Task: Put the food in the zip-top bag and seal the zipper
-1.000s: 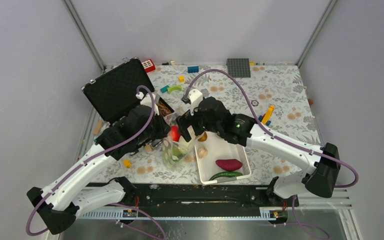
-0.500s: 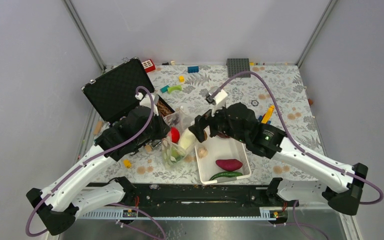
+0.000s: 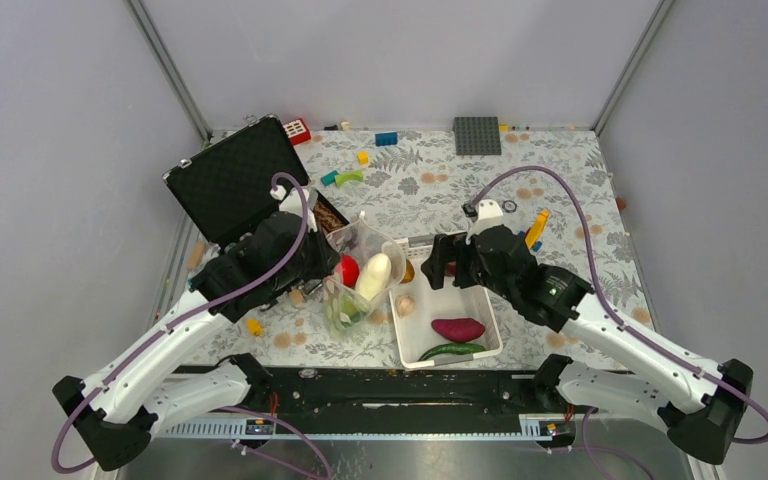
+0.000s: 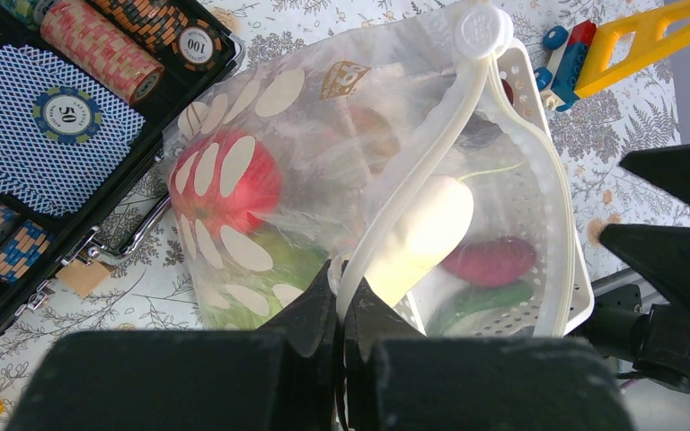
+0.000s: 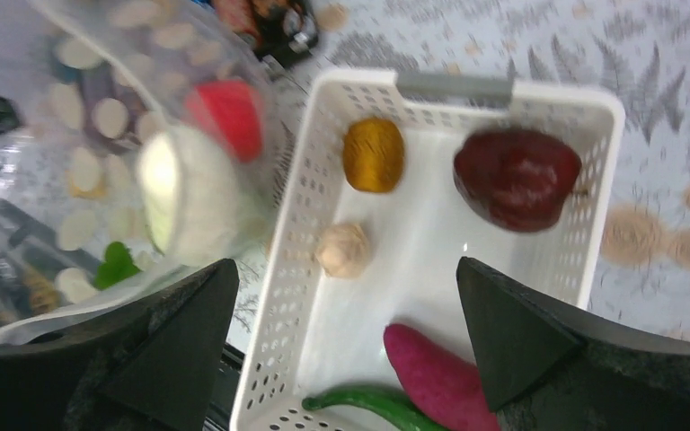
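The robot's right gripper will next go down toward the left in the top view, with its open fingers on both sides of the small beige bulb [image 3: 405,305] [image 5: 341,249], since the bulb sits clear of the other food.
My left gripper [image 4: 341,289] is shut on the zipper [image 4: 431,153] rim of the clear zip-top bag [image 3: 360,262], holding its mouth open beside the white basket [image 3: 397,335]. Inside the bag [image 4: 323,108] lie a red tomato [image 4: 225,184], a white radish [image 4: 422,233] and a green cabbage [image 4: 278,260]. My right gripper [image 5: 346,269] is open and empty above the basket [image 5: 454,85]. The basket holds a brown oval [image 5: 373,154], a dark-red bulb [image 5: 517,175], a purple sweet potato [image 5: 436,377], a long green pepper [image 5: 359,401] and a small beige bulb [image 5: 341,249].
An open black case [image 3: 230,180] with rolls of poker chips [image 4: 99,54] stands left of the bag. Loose toy bricks and a grey baseplate [image 3: 477,135] lie at the back. A yellow toy [image 3: 535,228] lies right of the basket.
My right gripper has moved right, over the basket, still open. The left gripper has kept its hold on the bag.
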Motion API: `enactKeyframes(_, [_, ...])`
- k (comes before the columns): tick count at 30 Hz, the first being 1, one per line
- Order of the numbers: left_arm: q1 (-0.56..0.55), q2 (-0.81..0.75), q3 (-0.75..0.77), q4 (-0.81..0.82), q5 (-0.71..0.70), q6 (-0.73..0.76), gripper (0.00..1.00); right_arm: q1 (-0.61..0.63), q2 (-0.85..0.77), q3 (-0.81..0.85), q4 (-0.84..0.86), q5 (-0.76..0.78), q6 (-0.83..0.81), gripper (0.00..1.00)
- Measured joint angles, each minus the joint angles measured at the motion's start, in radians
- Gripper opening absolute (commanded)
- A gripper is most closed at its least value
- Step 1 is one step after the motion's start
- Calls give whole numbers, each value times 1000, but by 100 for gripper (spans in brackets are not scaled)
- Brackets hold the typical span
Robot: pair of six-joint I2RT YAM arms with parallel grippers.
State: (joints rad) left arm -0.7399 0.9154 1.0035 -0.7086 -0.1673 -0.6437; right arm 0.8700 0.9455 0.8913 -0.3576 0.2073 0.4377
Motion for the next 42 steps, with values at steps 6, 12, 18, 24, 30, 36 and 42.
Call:
enactKeyframes(6, [0, 0, 0, 0, 0, 0, 0, -37, 22, -121, -12, -45, 123, 100])
enactKeyframes(12, [0, 0, 0, 1, 3, 0, 0, -39, 171, -145, 47, -103, 189, 96])
enactKeyframes(18, [0, 0, 0, 1, 3, 0, 0, -43, 346, -143, 106, -134, 227, 88])
enactKeyframes(24, [0, 0, 0, 1, 7, 1, 0, -45, 436, -135, 174, -165, 266, 84])
enactKeyframes(30, [0, 1, 0, 1, 7, 1, 0, -46, 498, -124, 214, -175, 291, 80])
enactKeyframes(36, [0, 1, 0, 1, 7, 1, 0, -46, 536, -124, 227, -190, 304, 76])
enactKeyframes(42, [0, 3, 0, 1, 7, 1, 0, -47, 569, -120, 248, -215, 317, 71])
